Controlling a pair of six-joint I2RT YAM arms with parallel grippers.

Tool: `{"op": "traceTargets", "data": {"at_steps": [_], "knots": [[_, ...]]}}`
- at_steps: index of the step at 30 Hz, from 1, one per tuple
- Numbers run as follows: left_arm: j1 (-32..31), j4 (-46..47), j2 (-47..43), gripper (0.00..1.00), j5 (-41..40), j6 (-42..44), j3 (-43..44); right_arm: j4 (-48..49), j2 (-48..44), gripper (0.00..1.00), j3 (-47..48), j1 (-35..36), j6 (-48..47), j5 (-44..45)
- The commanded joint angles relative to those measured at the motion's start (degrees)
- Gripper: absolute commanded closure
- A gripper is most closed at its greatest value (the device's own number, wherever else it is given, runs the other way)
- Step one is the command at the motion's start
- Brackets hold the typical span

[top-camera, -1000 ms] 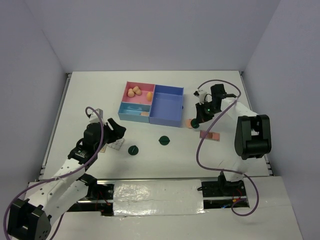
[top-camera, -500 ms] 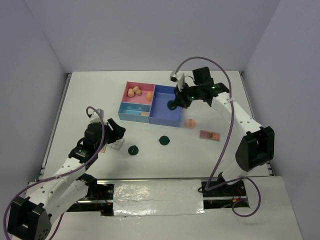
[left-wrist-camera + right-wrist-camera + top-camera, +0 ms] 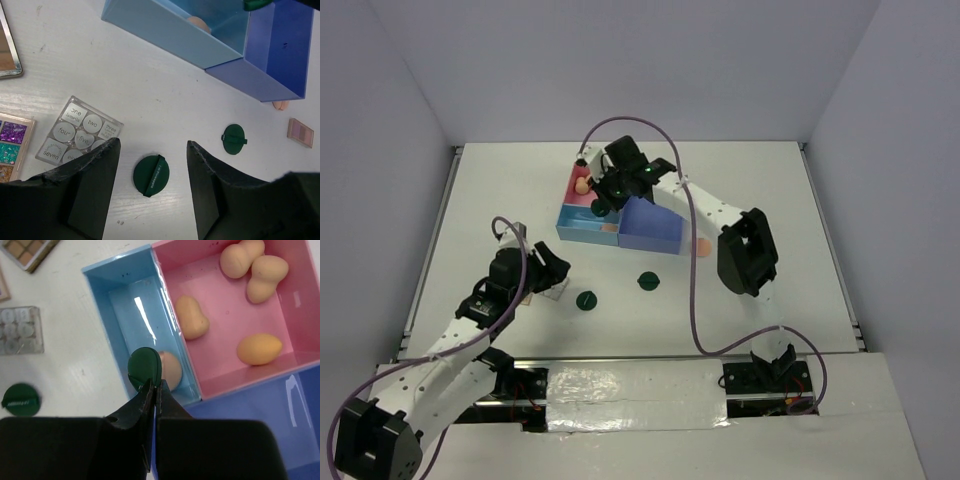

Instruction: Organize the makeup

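My left gripper moves to the right in the top view next, turning and lowering onto the second green powder puff's ribbon strap (image 3: 586, 300) (image 3: 154, 176). The strap slants between the open fingers.
My right gripper (image 3: 154, 385) is shut on a dark green round powder puff and holds it over the tray's light blue compartment (image 3: 130, 305), where a peach puff (image 3: 171, 371) lies. In the top view this gripper (image 3: 603, 205) is above the tray (image 3: 660, 240). Several peach sponges (image 3: 192, 323) lie in the pink compartment. My left gripper (image 3: 152, 150) is open above a second green powder puff on the table. A third green powder puff lies to its right. Palettes (image 3: 79, 131) lie left of my left gripper.
A peach puff (image 3: 280, 105) and a pink palette (image 3: 300, 132) lie on the table right of the tray. The dark blue compartment (image 3: 280, 45) holds nothing that I can see. More palettes (image 3: 29, 250) lie left of the tray. Grey walls enclose the table.
My right arm has swung left from the right side of the table, carrying the green powder puff over the dark blue compartment to the light blue one. The left arm has barely moved.
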Motion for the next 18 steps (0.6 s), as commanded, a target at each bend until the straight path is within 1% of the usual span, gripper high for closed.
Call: {"op": "traceTargets", "data": {"at_steps": [1, 3, 5, 6, 9, 10, 12, 18], "knots": [[0.3, -0.4, -1.2, 0.32, 0.8, -1.2, -0.9, -0.5, 3.0, 0.98, 6.2, 0.9, 3.7, 5.9], [0.3, -0.6, -1.5, 0.32, 1.1, -1.2, -1.3, 0.0, 3.7, 0.95, 5.7, 1.2, 3.1, 6.3], [0.2, -0.4, -1.2, 0.32, 1.3, -1.2, -1.5, -0.4, 4.2, 0.9, 4.7, 1.4, 2.6, 6.1], [0.3, 0.0, -1.1, 0.32, 1.6, -1.2, -1.6, -0.6, 4.4, 0.84, 3.8, 1.4, 2.4, 5.8], [0.2, 1.5, 0.3, 0.31, 2.3, -1.1, -1.9, -0.4, 4.5, 0.76, 1.9, 1.4, 1.8, 5.8], [0.2, 1.9, 0.9, 0.31, 2.9, -1.0, -2.0, -0.3, 4.6, 0.7, 1.6, 1.4, 1.8, 5.8], [0.3, 3.0, 2.4, 0.31, 3.6, -0.5, -2.0, -0.5, 4.9, 0.62, 1.4, 1.4, 1.6, 5.4], [0.2, 4.4, 6.1, 0.31, 6.1, 0.2, -1.4, -1.7, 4.4, 0.57, 1.3, 1.4, 1.4, 3.7]]}}
